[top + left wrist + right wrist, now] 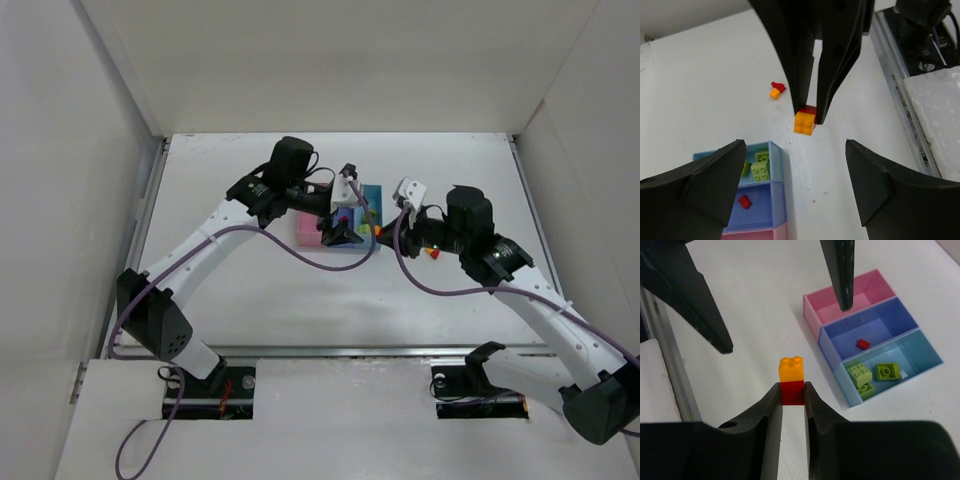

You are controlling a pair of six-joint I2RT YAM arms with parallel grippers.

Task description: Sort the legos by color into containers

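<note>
My right gripper is holding the red brick with an orange brick still attached, and should move over the medium blue bin (346, 214) (872, 331) and release the red brick only after my left gripper has pulled the orange one off. The bin lies outward and to the left in the top view.
My right gripper (792, 390) is shut on a red brick (792, 393) with an orange-yellow brick (791, 369) stuck on top, held well above the table beside the containers. The stack also shows in the left wrist view (805, 122), between the right gripper's fingers (832, 75). The pink (852, 302), medium blue (875, 327) and light blue (910, 357) bins stand in a row. The medium blue bin holds one red brick (863, 344); the light blue bin holds three yellow-green bricks (860, 374). My left gripper (795, 147) is open and empty, hovering over the bins' edge (340, 236).
A small red and orange-yellow pair of bricks (776, 91) lies loose on the table past the stack, near the right arm in the top view (432, 252). A metal rail (900, 85) runs along the table's near edge. White walls enclose the table.
</note>
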